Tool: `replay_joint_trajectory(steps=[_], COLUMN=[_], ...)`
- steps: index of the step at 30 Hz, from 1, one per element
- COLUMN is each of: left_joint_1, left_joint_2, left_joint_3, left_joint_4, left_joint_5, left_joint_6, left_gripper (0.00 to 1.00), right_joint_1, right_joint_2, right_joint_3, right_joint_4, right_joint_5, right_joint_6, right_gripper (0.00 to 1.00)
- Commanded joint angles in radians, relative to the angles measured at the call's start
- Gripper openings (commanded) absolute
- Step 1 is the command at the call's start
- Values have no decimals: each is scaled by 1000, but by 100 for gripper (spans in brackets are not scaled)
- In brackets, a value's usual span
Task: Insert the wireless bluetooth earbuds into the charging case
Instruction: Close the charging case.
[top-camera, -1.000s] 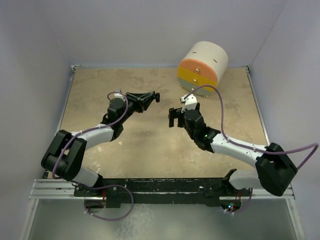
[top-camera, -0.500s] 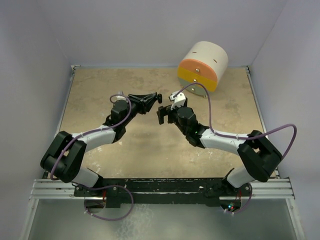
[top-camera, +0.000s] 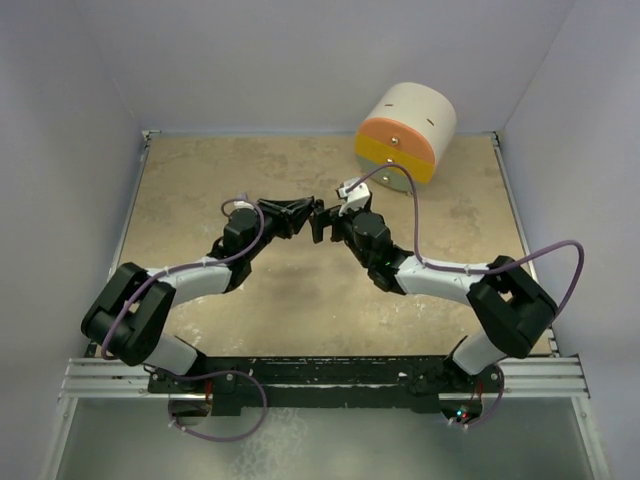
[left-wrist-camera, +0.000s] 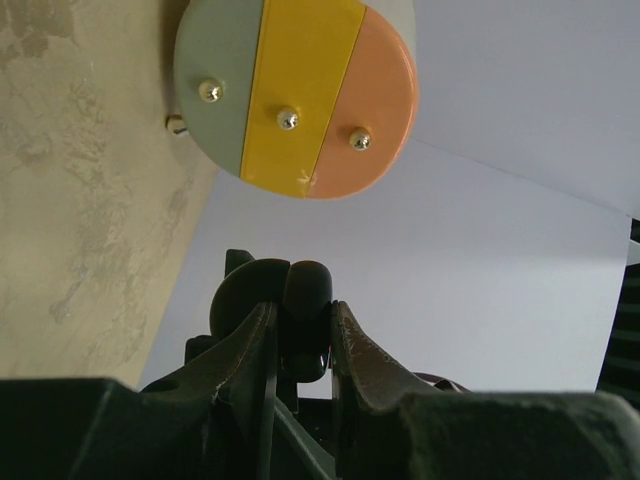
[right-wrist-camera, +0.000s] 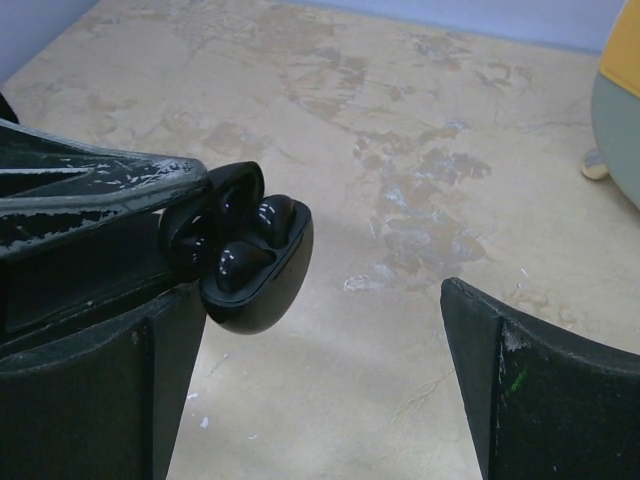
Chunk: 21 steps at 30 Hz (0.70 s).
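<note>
The case goes down and toward the right in the top view next with my left gripper. It is then released on the tabletop below the gripper, as both earbuds are seated.
My left gripper is shut on a black charging case and holds it above the table's middle. The case is open. Two black earbuds sit in its wells, side by side. In the left wrist view the fingers pinch the dark case from both sides. My right gripper is open and empty, right beside the case. Its left finger stands just under and left of the case. The gripper's gap is wide. No lavender earbuds or lavender case show.
A cream drum with a grey, yellow and orange knobbed face lies at the back right. The mottled tan table is walled by pale panels on the left, back and right.
My right gripper has swung left and forward until it meets the left gripper's tip. My left gripper has shifted slightly right and nearer, still holding the case.
</note>
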Motion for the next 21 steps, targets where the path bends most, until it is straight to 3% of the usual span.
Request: replay_joint_trajectory(steps=[1,11,21], left_joint_1=[-5,-5,-5], left_joint_2=[-18,14,111], left_joint_3=[-18,-27,34], left_joint_4=[64,80,99], left_joint_5=[0,13,41], left_joint_6=[-21,-23,-6], left_gripper=[0,0,0], right_joint_1=[5,0,-44], right_joint_2=[16,-32,-129], right_joint_3=[52,20,-68], right_joint_4=[49,-58,-150], right_joint_5=[68,340,440], right_joint_6=[20,63,135], right_gripper=[100,100,100])
